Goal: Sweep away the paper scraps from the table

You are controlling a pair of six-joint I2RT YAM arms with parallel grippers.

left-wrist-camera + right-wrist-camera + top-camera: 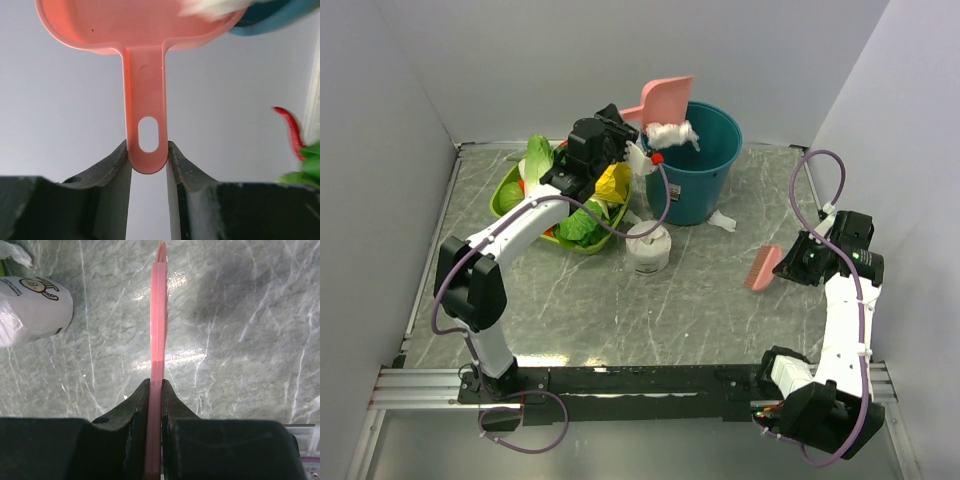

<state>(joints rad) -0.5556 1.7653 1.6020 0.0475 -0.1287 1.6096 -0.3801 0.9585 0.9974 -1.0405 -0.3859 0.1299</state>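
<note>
My left gripper moves back from the teal bucket and down next, levelling the pink dustpan onto the table's near part (645, 318), where the marble is empty.
My left gripper (620, 120) is shut on the handle of the pink dustpan (667, 100) and holds it raised and tilted over the teal bucket (705, 170). White paper scraps (672, 133) hang at the pan's lip above the bucket's opening. In the left wrist view the fingers (116, 170) pinch the handle of the dustpan (145, 100), with scraps (215, 7) at its far edge. One white scrap (723, 221) lies on the grey marble table (700, 310) beside the bucket. My right gripper (790, 265) is shut on a pink brush (761, 270), held low over the table (240, 315); the brush (159, 315) points away.
A green tray (505, 195) of vegetables sits at the back left under my left arm. A white tissue roll (647, 247) stands in front of the bucket and shows in the right wrist view (30, 310). Grey walls close in the table on three sides.
</note>
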